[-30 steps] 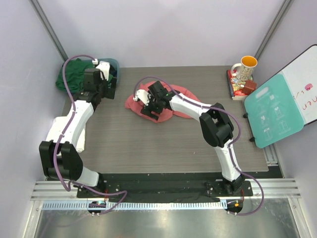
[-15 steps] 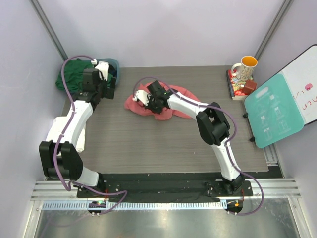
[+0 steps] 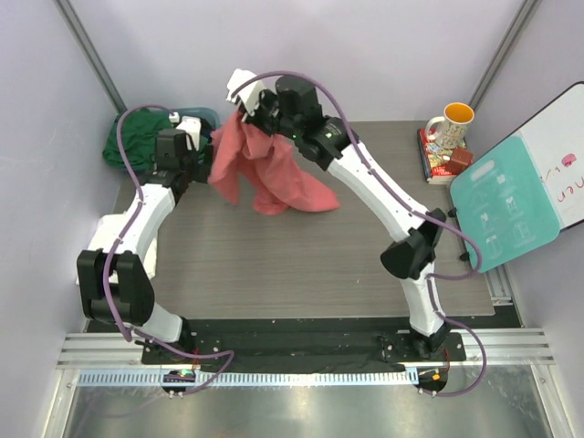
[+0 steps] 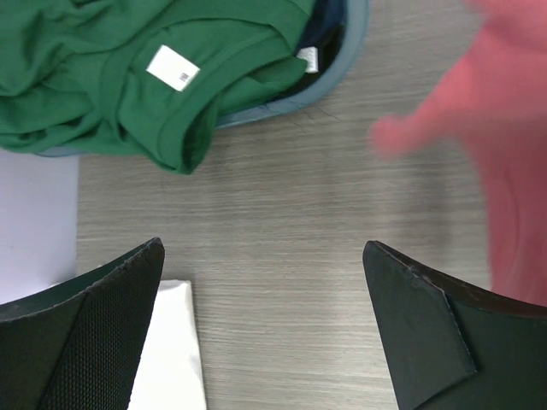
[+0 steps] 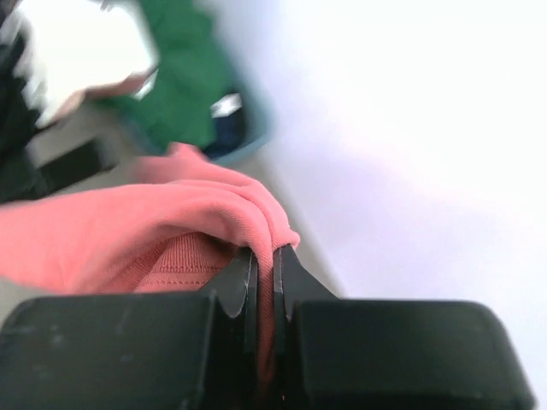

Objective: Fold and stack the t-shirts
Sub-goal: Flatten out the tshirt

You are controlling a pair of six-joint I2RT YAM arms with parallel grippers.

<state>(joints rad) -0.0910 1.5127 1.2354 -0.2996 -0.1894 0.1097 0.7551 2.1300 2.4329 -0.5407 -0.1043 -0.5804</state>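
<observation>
My right gripper needs to swing across and down next and let go of the coral-red t-shirt's fold, as clear tabletop beside the books is below it, toward the right in the top view.
My right gripper (image 3: 246, 99) is shut on a fold of the coral-red t-shirt (image 3: 266, 166) and holds it high over the back of the table; the cloth hangs down loosely. In the right wrist view the jaws (image 5: 265, 256) pinch a ribbed edge of this shirt (image 5: 145, 218). The dark green t-shirt (image 3: 137, 137) lies bunched in and over the teal tub (image 3: 208, 117) at the back left, its white label (image 4: 173, 67) showing. My left gripper (image 4: 263, 248) is open over bare table beside the tub, with nothing between its fingers. A white t-shirt (image 4: 171, 350) lies by its left finger.
A mug (image 3: 450, 123) stands on books (image 3: 442, 162) at the back right. A teal board (image 3: 506, 205) and a whiteboard (image 3: 568, 151) lean at the right edge. The hanging coral shirt (image 4: 504, 162) is close to the right of my left gripper.
My right gripper shut on the coral-red shirt where it lay on the table, then lifted it up and toward the back left. The left arm barely moved.
</observation>
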